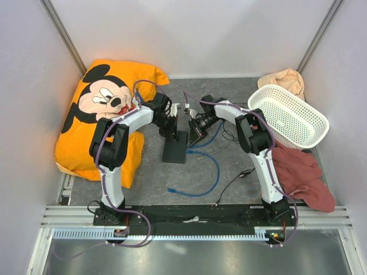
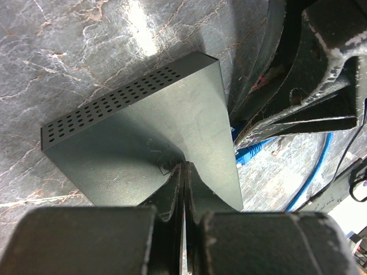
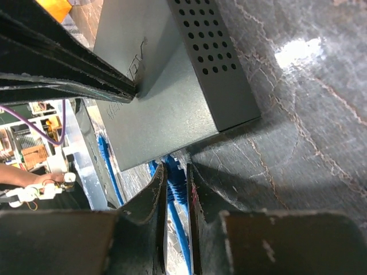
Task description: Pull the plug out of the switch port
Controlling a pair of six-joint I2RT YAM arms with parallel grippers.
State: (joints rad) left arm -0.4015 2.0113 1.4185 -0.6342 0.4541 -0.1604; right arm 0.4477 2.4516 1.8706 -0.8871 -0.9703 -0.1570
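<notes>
I need to pull the plug out of the switch box (image 1: pixel 175 148) with my right gripper next. Then I need to carry it outward to the bare tabletop by the back wall (image 1: pixel 213 86) and release it there.
The flat black switch box (image 1: pixel 175 148) lies mid-table. My left gripper (image 2: pixel 183 169) is shut, its tips pressed on the box's top face (image 2: pixel 149 126). A blue plug (image 3: pixel 176 177) sits in the box's long edge. The switch port itself is hidden behind that edge (image 3: pixel 172 150). My right gripper (image 3: pixel 176 172) has a finger against each side of the plug's ribbed boot, right at the box. From the left wrist view the plug (image 2: pixel 249 152) pokes out beside the right arm's fingers (image 2: pixel 298 114). The blue cable (image 1: pixel 215 172) loops toward the front.
A Mickey Mouse cushion (image 1: pixel 109 109) fills the left side. A white basket (image 1: pixel 289 114) and a red cloth (image 1: pixel 304 172) lie on the right. A thin black cord (image 1: pixel 232 183) runs near the right arm. The cable's loose end (image 1: pixel 170 189) rests by the front.
</notes>
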